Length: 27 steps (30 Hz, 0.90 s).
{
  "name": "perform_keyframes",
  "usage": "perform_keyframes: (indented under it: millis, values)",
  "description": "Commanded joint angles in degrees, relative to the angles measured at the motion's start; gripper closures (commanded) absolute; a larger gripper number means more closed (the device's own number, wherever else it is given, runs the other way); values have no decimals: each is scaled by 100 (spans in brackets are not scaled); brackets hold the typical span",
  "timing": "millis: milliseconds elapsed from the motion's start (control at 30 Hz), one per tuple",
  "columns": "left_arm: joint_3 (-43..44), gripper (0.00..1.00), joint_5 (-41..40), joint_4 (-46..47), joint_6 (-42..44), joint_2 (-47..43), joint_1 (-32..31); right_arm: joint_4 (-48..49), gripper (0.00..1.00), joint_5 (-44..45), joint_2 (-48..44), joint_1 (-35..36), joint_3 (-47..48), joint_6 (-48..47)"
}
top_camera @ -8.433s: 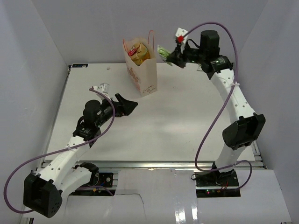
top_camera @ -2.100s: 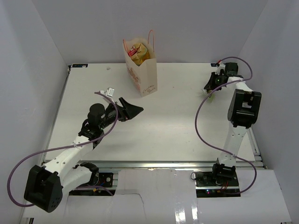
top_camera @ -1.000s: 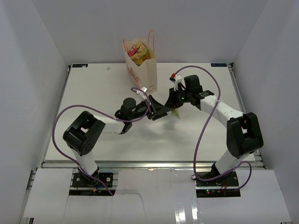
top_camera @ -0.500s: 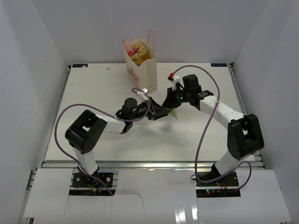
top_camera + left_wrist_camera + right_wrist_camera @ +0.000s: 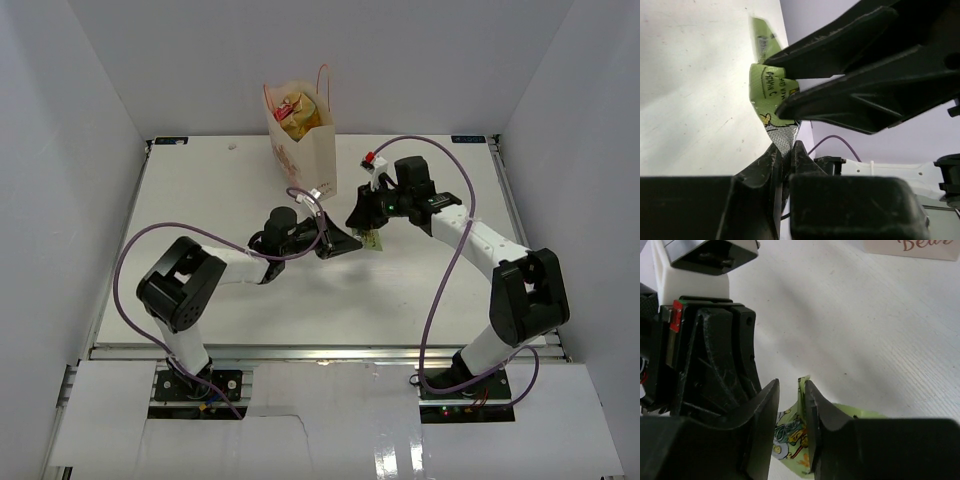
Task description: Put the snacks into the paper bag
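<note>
I should next lift the low-hanging packet with my left gripper, move it outward over the paper bag's opening (image 5: 298, 109) and let it go, because that opening is farther outward than my gripper and higher.
A light green candy packet (image 5: 372, 241) hangs just above the table between my two grippers. My left gripper (image 5: 352, 240) is shut on its silver crimped end (image 5: 782, 136). Around the green printed part (image 5: 771, 90), my right gripper (image 5: 364, 220) stands open. In the right wrist view the packet (image 5: 790, 432) rests against one finger (image 5: 812, 405), with a gap to the other. The cream paper bag (image 5: 308, 160) stands upright at the back, behind the grippers. It holds a tan-yellow chip bag and other snacks (image 5: 293, 110) that show at its mouth.
White walls close in the white table (image 5: 200, 190) on three sides. The bag's red-orange handles (image 5: 323, 85) stick up above its rim. Purple cables loop off both arms. The bag's printed base (image 5: 910, 246) shows at the top of the right wrist view.
The left jaws have closed on the packet's crimped end. The right jaws, shut on the packet a second ago, have parted. Both arms have moved in toward the table's middle.
</note>
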Motion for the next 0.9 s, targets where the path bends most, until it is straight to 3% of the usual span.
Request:
perform_keyframes:
  millis: [0, 33, 167, 300, 433, 533, 867]
  values:
    - [274, 100, -273, -727, 736, -555, 15, 73, 65, -359, -337, 58, 206, -146]
    - [309, 100, -369, -1129, 1077, -634, 15, 64, 48, -341, -364, 41, 232, -242]
    - [528, 100, -641, -2175, 1791, -1021, 15, 11, 20, -341, -373, -100, 556, -583]
    - [914, 100, -897, -3127, 2819, -1390, 15, -85, 10, -753, -355, -555, 1136, -954]
    - [1854, 100, -1257, -4713, 3759, -1374, 32, -130, 8, -1683, -303, -1224, 1681, -1201]
    - [3212, 100, -1591, -5577, 4269, -1163, 207, -103, 8, -1932, -258, -1760, 1928, -1148]
    - [6011, 100, -2040, -6599, 4095, 57, 1210, -94, 9, -1950, -583, -2649, 955, -1298]
